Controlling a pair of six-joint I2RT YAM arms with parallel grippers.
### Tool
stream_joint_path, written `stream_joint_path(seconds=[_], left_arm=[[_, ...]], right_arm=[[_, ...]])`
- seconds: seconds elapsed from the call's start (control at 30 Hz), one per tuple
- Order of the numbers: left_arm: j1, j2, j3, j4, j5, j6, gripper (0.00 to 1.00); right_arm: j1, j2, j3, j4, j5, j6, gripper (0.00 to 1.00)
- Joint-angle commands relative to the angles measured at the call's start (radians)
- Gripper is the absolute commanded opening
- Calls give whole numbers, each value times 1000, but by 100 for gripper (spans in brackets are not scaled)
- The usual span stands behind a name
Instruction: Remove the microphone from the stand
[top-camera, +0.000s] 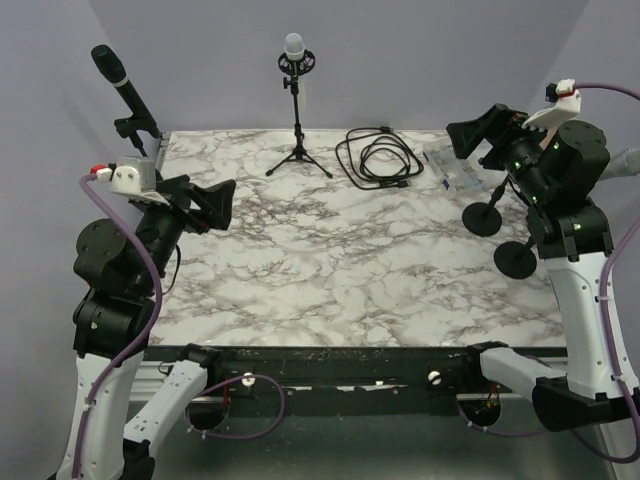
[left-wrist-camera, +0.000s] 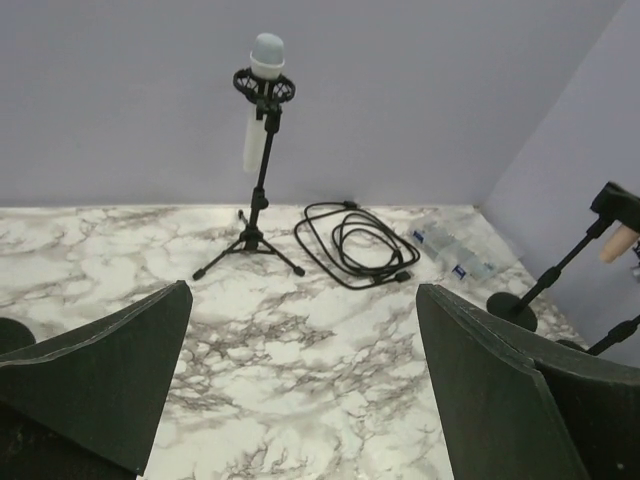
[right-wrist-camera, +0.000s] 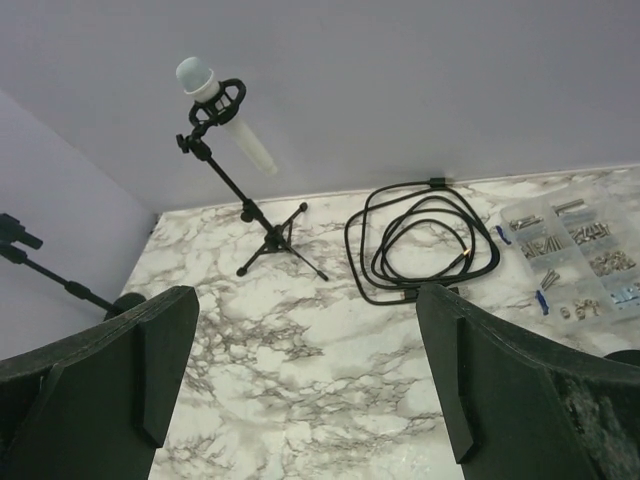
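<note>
My left gripper swings outward and to its left in the top view to the black microphone next. It goes around the microphone's handle (top-camera: 127, 91), which is slimmer than the microphone's head.
A white microphone (top-camera: 294, 46) sits upright in a black shock mount on a small tripod stand (top-camera: 298, 140) at the far middle of the marble table (top-camera: 350, 280). It also shows in the left wrist view (left-wrist-camera: 266, 56) and in the right wrist view (right-wrist-camera: 197, 76). My left gripper (top-camera: 216, 204) is open and empty, raised over the table's left side, well short of the stand; its wrist view (left-wrist-camera: 303, 300) shows only marble between the jaws. My right gripper (top-camera: 478, 134) is open and empty, raised at the far right; its wrist view (right-wrist-camera: 305, 295) shows the white microphone on its tripod, the coiled cable and the parts box beyond the open jaws.
A black microphone (top-camera: 118, 75) on its own stand is at the back left corner. A coiled black cable (top-camera: 380, 155) lies right of the tripod. A clear parts box (top-camera: 455, 168) lies beside it. Two round stand bases (top-camera: 485, 217) (top-camera: 515, 260) sit under the right arm.
</note>
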Motion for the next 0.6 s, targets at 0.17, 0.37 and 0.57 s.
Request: stream_joint_path(seconds=[0.17, 0.37, 0.57], left_arm=[[36, 209, 77, -189, -208, 16, 99], [120, 406, 167, -108, -391, 7, 99], [204, 570, 323, -18, -395, -6, 99]], right_arm=[[5, -14, -60, 63, -144, 29, 100], [5, -1, -104, 131, -231, 79, 100], [4, 22, -107, 149, -275, 97, 100]])
